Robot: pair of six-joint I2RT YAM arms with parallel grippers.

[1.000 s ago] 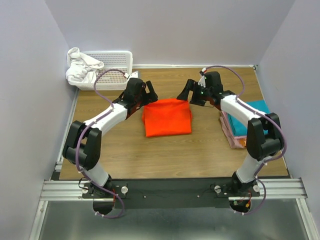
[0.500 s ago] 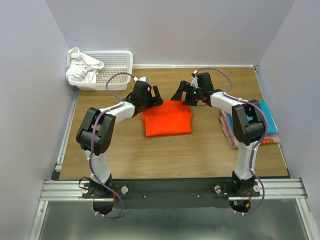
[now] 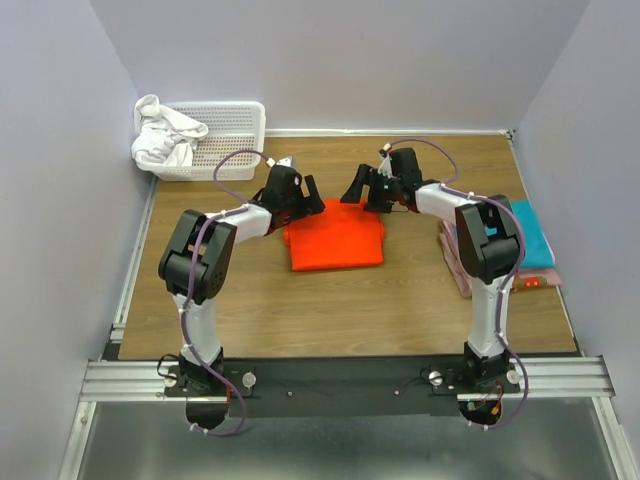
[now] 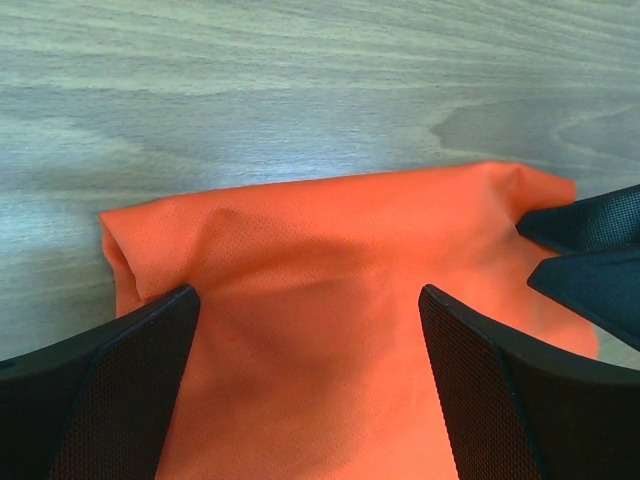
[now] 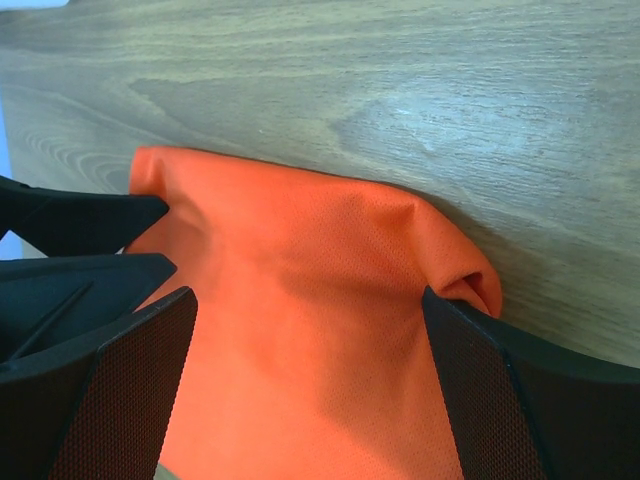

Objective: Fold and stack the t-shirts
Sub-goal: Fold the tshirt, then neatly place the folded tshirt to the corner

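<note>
My right gripper brings its fingers back and down astride the t-shirt's edge facing the stack (image 3: 380, 233) next, with the shirt already folded.
The orange t-shirt (image 3: 335, 235) lies folded in a rough rectangle in the middle of the table. My left gripper (image 3: 312, 196) is open at its far left corner, and my right gripper (image 3: 358, 190) is open at its far right corner. In the left wrist view the shirt (image 4: 330, 300) fills the gap between the spread fingers (image 4: 110, 390). In the right wrist view the shirt's far fold (image 5: 320, 290) lies between the fingers (image 5: 520, 400), one tip against a rolled edge. A stack of folded shirts, teal (image 3: 520, 235) on top of pink, lies at the right edge.
A white plastic basket (image 3: 225, 135) stands at the back left with a white crumpled cloth (image 3: 163, 135) hanging over its left end. Grey walls close in the table on three sides. The arms' bases sit on the rail at the near edge.
Both grippers moved down over the shirt's far corners and came low over the cloth. The shirt has kept its place.
</note>
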